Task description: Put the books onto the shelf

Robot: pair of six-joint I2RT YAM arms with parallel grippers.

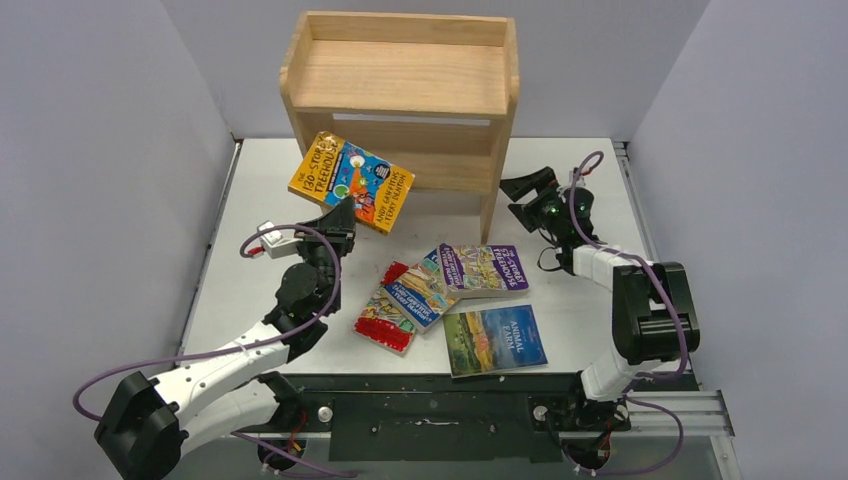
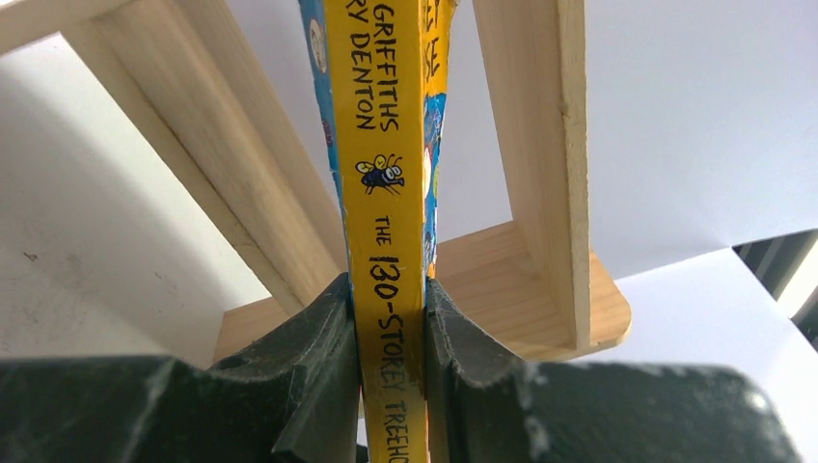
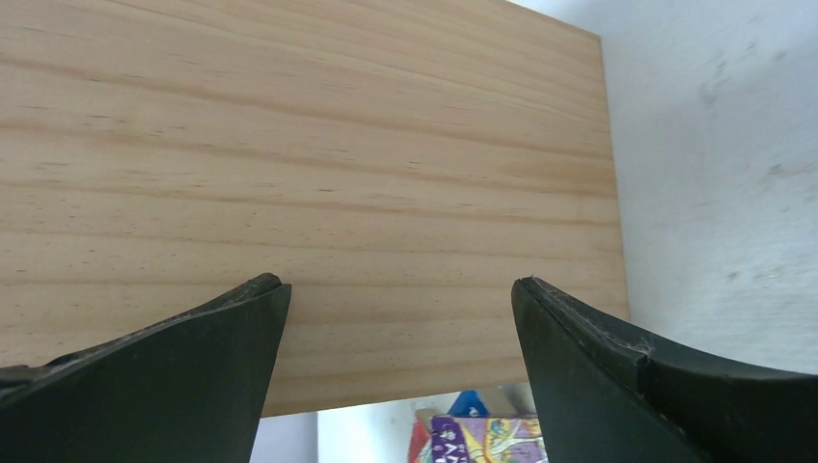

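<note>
The yellow-orange book still sits slanted out front. It turns squarer to the boards next as my left gripper pushes outward into the shelf's lower opening (image 1: 398, 150) (image 2: 465, 189).
My left gripper (image 1: 340, 212) is shut on a yellow-orange book (image 1: 352, 181), held in the air in front of the shelf (image 1: 405, 75) at its left half. In the left wrist view the book's yellow spine (image 2: 391, 241) is pinched between both fingers (image 2: 318, 357), with the shelf's wooden panels (image 2: 535, 145) behind it. Several more books lie on the table: a red-bordered one (image 1: 387, 310), a blue one (image 1: 420, 288), a purple one (image 1: 483, 268) and "Animal Farm" (image 1: 495, 339). My right gripper (image 1: 522, 190) stands open beside the shelf's right side panel (image 3: 309, 174), holding nothing.
The white table (image 1: 250, 280) is walled by grey panels left, right and behind. The shelf stands at the back centre. A dark rail (image 1: 430, 410) runs along the near edge between the arm bases.
</note>
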